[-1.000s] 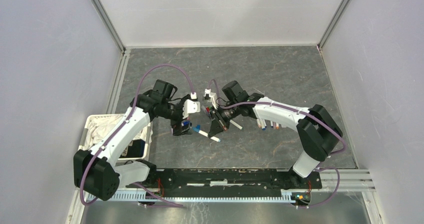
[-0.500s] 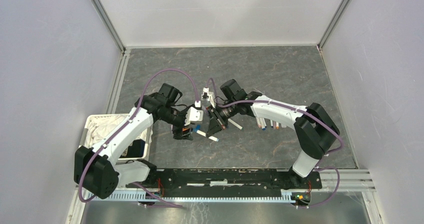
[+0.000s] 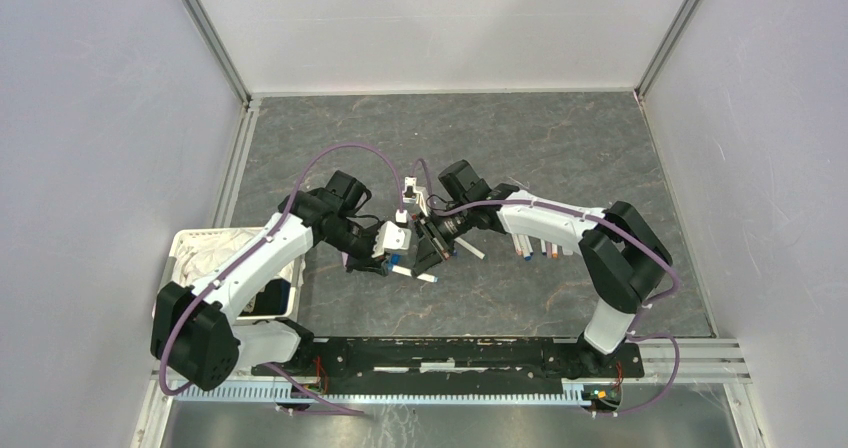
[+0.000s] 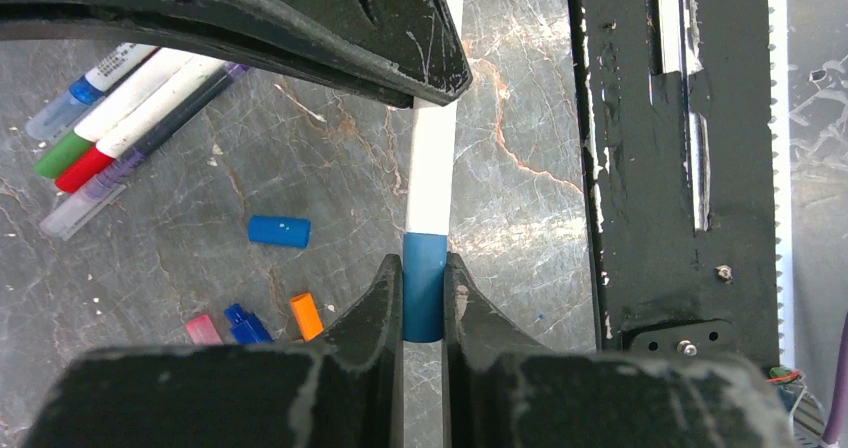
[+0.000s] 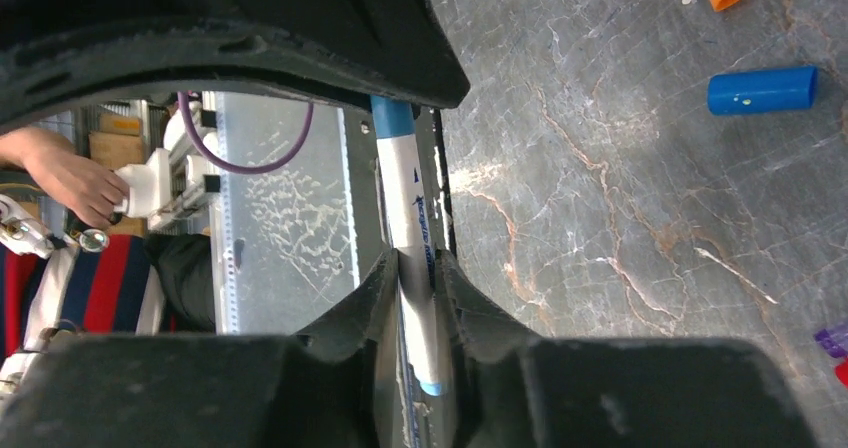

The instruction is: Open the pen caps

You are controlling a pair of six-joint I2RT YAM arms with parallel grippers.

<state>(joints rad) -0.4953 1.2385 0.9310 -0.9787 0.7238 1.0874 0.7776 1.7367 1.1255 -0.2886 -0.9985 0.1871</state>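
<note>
Loose caps gather beside the pink (image 4: 203, 329) and dark blue caps, so my left gripper needs to pull to the left in the top view, then go down there to release the pen's blue cap.
A white-barrelled pen (image 4: 432, 168) with a blue pen cap (image 4: 424, 286) hangs above the table between both arms. My left gripper (image 4: 424, 268) is shut on that blue cap, one finger on each side. My right gripper (image 5: 415, 268) is shut on the pen's barrel (image 5: 408, 218), and the capped end (image 5: 392, 118) points away from it. In the top view the two grippers (image 3: 390, 264) (image 3: 428, 253) meet tip to tip at mid table. Loose caps lie below: blue (image 4: 279, 230), orange (image 4: 306, 315), pink (image 4: 203, 329) and dark blue (image 4: 245, 324).
Several more pens (image 4: 130, 98) lie side by side on the dark stone table, to the right of the grippers in the top view (image 3: 540, 249). One single pen (image 3: 472, 251) lies near the right gripper. A white basket (image 3: 190, 243) stands at the left edge. The black base rail (image 3: 450, 353) runs along the front.
My left gripper has swung right toward the pen and closed from wide open onto its blue cap. The right gripper has kept the pen almost still.
</note>
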